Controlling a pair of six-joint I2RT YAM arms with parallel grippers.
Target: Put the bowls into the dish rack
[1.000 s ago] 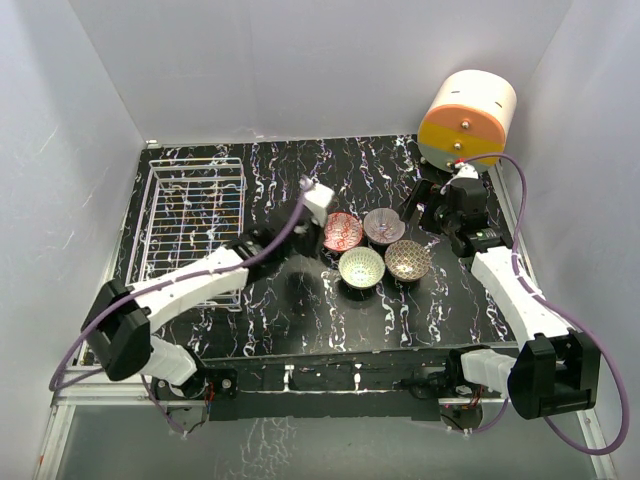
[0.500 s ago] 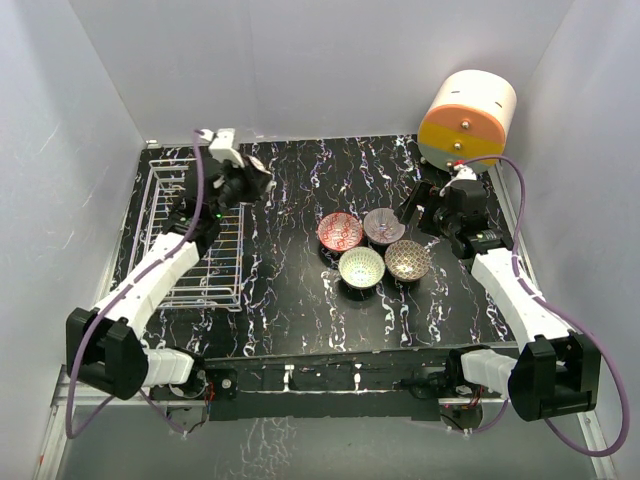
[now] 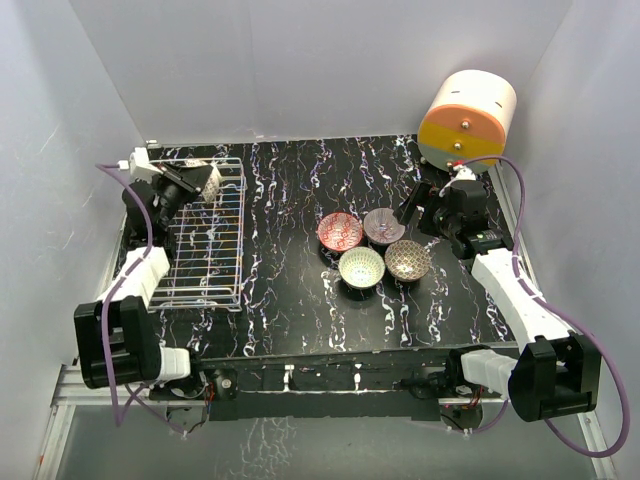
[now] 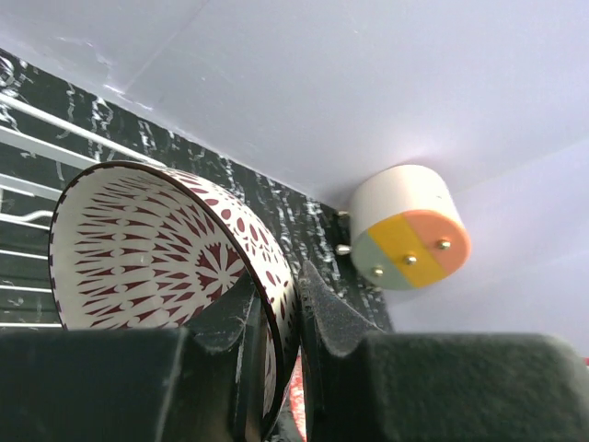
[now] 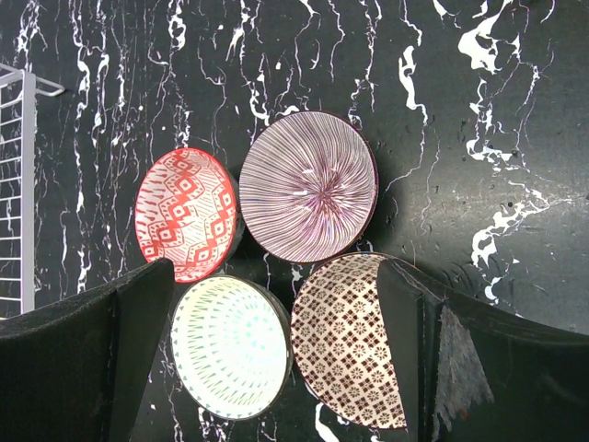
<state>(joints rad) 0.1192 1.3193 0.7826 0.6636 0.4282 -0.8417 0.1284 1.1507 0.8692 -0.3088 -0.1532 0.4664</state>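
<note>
The wires at the rack's far end [image 3: 226,197] are empty, so my left gripper should next lower the tilted white bowl with dark red petals onto them and let go of the bowl's rim.
My left gripper [image 3: 197,186] is shut on the rim of the white lattice bowl [image 4: 156,258], one finger inside and one outside. It holds the bowl [image 3: 213,181] tilted on edge over the far end of the white wire dish rack [image 3: 195,262]. The red bowl [image 3: 340,232], purple-grey bowl [image 3: 384,226], pale green bowl [image 3: 361,267] and brown-gold bowl [image 3: 407,260] sit in a cluster on the black marbled table. My right gripper [image 5: 276,281] is open and empty above that cluster, straddling the pale green bowl [image 5: 230,348] and the brown-gold bowl [image 5: 350,341].
The large cream-orange-yellow cylinder [image 3: 466,120] lies at the back right corner, behind my right arm, and also shows in the left wrist view [image 4: 409,230]. White walls enclose the table on three sides. The rack's right edge [image 5: 18,184] shows in the right wrist view.
My left arm has swung left from beside the bowl cluster to the far end of the rack, carrying the white lattice bowl. The right arm has hardly moved.
</note>
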